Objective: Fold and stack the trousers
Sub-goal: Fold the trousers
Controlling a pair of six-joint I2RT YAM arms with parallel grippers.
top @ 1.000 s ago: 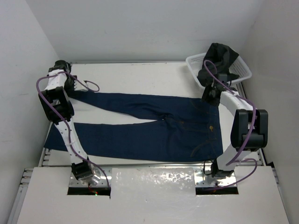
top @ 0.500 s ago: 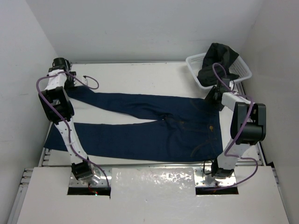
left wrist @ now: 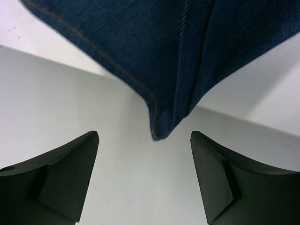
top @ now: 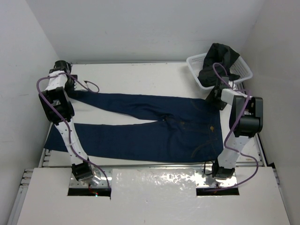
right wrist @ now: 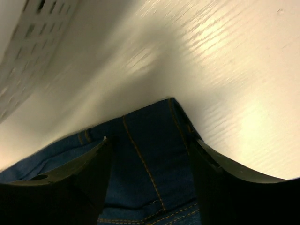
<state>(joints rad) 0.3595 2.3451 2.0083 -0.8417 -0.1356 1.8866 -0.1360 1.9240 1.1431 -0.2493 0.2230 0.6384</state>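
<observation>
My left gripper will next move gently the short way onto the hem corner of the far leg and close, because that corner points between its open fingers.
The dark navy trousers lie spread flat across the table, waistband at the right, both legs reaching left. My left gripper is open at the end of the far leg; in the left wrist view the hem corner lies just ahead of its spread fingers. My right gripper is open at the far corner of the waistband; in the right wrist view the tan-stitched waistband corner lies between its fingers.
A white basket holding dark clothing stands at the back right, close behind my right gripper. Its perforated wall shows in the right wrist view. White walls close in on the left, back and right.
My right gripper has moved a little towards the far right corner of the waistband, its arm folding more upright. My left gripper has shifted slightly at the far leg's hem.
</observation>
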